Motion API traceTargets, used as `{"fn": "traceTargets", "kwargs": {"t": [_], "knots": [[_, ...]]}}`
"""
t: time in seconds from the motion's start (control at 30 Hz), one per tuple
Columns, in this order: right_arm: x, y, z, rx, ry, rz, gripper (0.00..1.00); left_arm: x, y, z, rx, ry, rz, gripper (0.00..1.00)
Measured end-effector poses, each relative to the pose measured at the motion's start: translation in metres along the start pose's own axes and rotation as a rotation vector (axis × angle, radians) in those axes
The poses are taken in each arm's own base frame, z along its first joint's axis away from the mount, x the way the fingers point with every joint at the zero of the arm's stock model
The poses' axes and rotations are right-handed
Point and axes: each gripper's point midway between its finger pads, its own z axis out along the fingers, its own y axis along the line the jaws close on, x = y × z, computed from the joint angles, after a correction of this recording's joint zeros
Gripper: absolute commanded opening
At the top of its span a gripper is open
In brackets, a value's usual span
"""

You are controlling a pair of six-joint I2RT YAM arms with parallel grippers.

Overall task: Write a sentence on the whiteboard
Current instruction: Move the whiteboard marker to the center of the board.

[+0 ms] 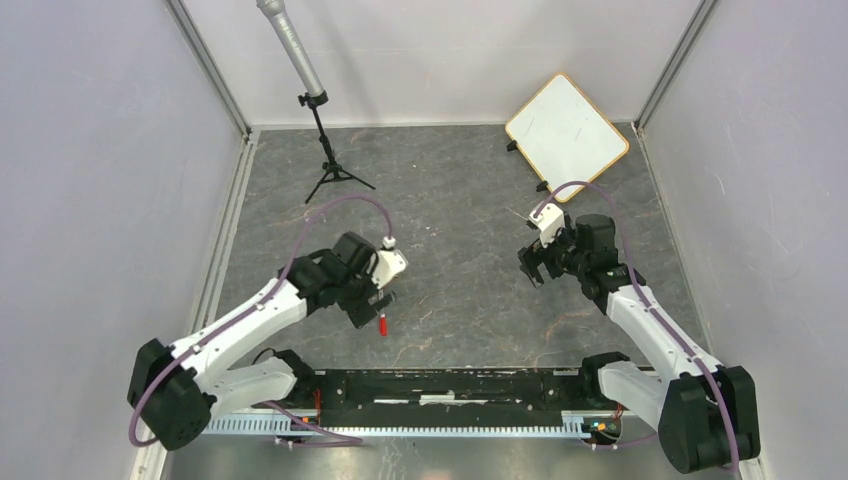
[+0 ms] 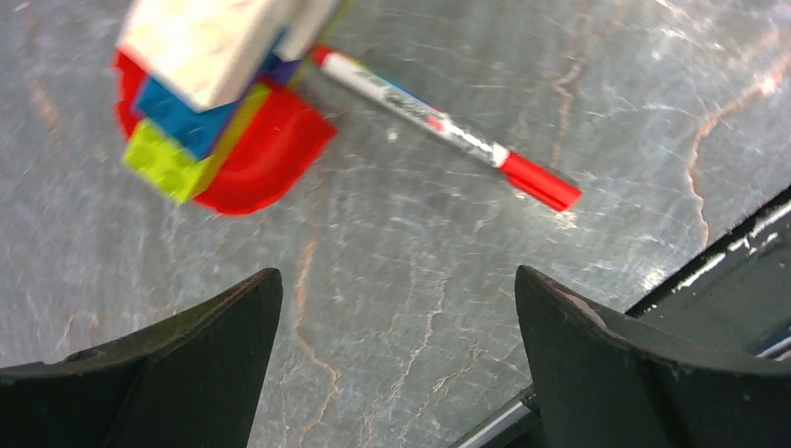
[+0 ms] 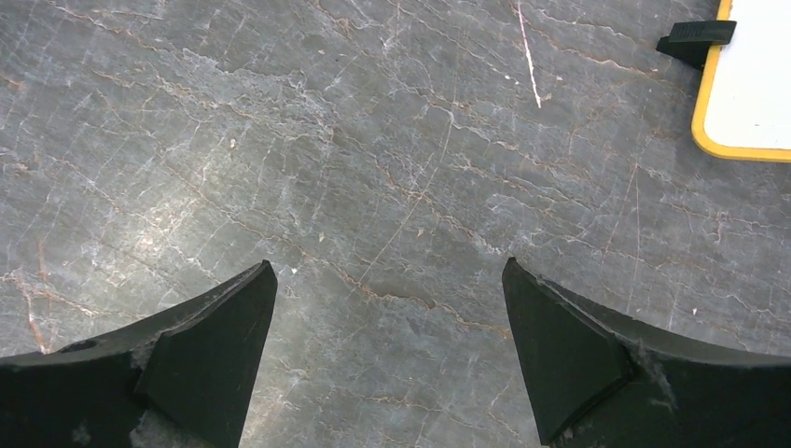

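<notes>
I should lower my left gripper and shift it to the right in the top view onto the marker's red cap (image 1: pixel 382 325) (image 2: pixel 541 180) next, since the marker's other end lies against the blocks.
The whiteboard (image 1: pixel 566 136) lies tilted at the far right, with a tan-orange frame and a blank white face; no red sentence shows on it. Its corner (image 3: pixel 751 84) and one black clip foot (image 3: pixel 695 37) show in the right wrist view. A marker pen (image 2: pixel 446 126) with a red cap lies on the grey table; in the top view only its red end (image 1: pixel 383 324) shows. My left gripper (image 1: pixel 368 306) hovers just beside it, open and empty (image 2: pixel 396 317). My right gripper (image 1: pixel 535 265) is open and empty (image 3: pixel 387 308) over bare table, short of the board.
A stack of red, blue, lime and white blocks (image 2: pixel 210 112) stands against the pen's far end. A silver-grey pole on a black tripod (image 1: pixel 322 130) stands at the far left. Walls close in the table on three sides; a black rail (image 1: pixel 450 390) runs along the near edge.
</notes>
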Motion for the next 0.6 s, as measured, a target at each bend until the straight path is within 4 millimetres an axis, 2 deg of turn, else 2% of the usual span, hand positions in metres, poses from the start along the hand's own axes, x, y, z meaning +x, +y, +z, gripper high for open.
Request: {"fn": "traceTargets", "kwargs": {"t": [0.13,0.3,0.6], "knots": [[0.001,-0.003,0.000,0.015,0.005,-0.001,0.97,0.008,-0.024,0.018,0.073,0.088,0.105,0.99],[0.002,-0.004,0.001,0.020,0.010,0.000,0.97,0.023,-0.036,0.036,0.126,0.205,0.138,0.96],[0.009,-0.004,0.003,0.025,0.034,0.004,0.98,0.010,-0.055,0.051,0.221,0.204,0.161,0.95]]}}
